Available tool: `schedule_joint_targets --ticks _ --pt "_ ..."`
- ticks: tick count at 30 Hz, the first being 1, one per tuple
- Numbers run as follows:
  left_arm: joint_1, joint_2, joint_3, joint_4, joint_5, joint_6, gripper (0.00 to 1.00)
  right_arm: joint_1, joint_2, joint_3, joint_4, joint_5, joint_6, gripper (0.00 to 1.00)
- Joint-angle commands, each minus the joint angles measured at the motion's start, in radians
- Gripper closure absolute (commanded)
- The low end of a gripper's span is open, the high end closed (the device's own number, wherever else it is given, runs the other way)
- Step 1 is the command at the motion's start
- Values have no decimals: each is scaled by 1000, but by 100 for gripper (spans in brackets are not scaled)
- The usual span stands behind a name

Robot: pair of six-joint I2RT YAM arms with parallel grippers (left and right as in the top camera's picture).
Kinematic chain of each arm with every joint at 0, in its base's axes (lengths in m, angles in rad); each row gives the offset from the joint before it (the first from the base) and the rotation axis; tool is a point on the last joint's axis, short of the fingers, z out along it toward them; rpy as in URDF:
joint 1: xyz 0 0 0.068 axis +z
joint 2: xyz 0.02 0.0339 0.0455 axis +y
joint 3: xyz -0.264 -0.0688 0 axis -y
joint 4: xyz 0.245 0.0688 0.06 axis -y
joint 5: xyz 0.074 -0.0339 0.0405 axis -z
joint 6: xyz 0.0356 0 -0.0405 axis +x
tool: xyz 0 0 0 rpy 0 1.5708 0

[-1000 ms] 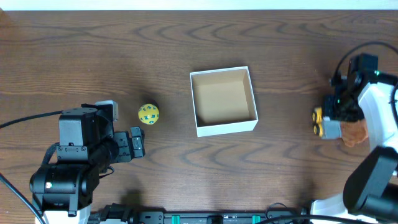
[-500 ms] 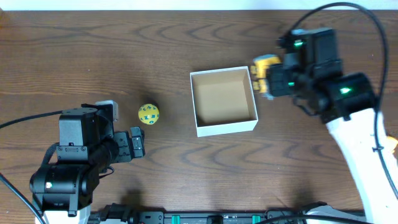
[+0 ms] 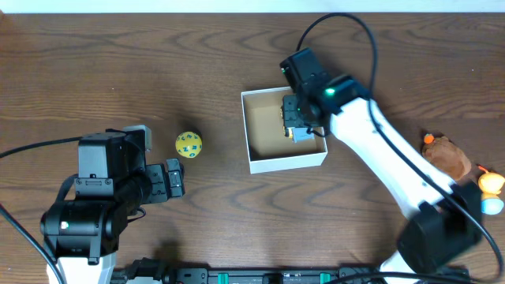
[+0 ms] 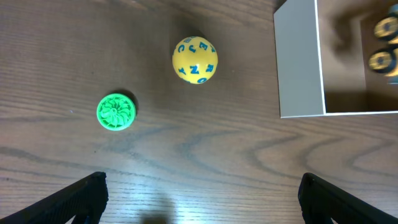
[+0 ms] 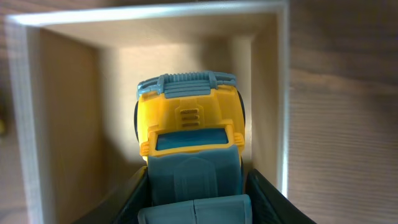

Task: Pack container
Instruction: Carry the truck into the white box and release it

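The truck [image 5: 189,127] needs to go deeper down into the box next, carried by the robot's right gripper toward the box's empty tan bottom, before the right gripper opens.
The container [image 3: 288,162] is a square cardboard box with white walls and a tan inside, at the table's middle. My right gripper [image 3: 298,125] reaches into its right half and is shut on a yellow and teal toy truck [image 5: 189,127], with the box walls [image 5: 155,15] around it. The truck's wheels also show in the left wrist view [image 4: 384,43], past the box's white wall [image 4: 298,62]. My left gripper [image 3: 170,180] is open and empty, well left of the box and a little below a yellow ball [image 3: 188,144].
The yellow ball with blue letters [image 4: 195,60] and a green ridged disc [image 4: 115,112] lie on the wood ahead of my left gripper [image 4: 199,202]. A brown plush toy [image 3: 446,155] and small orange and blue toys [image 3: 491,189] lie at the far right.
My right arm swung from the far right to the box, carrying the truck, and now holds it inside the box. The left arm has moved only slightly.
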Motion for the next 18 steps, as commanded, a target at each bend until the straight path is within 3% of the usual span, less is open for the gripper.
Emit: schedule_joint_targets --ticks 1,6,9,12,15,18 --pt "0 11 14 -2 -5 -12 2 -18 63 5 16 39 36 99" --pt "1 28 14 -2 -5 -13 2 -44 116 5 46 43 36 98" --pt "1 37 14 -2 -5 -13 2 -53 120 5 60 43 35 91" --pt "1 45 14 -2 -5 -13 2 -55 120 5 69 39 23 65" --pt "0 51 14 -2 -5 -13 2 -50 120 5 71 -31 -63 27" --pt "1 50 14 -2 -5 -13 2 -42 119 5 77 -42 -92 22"
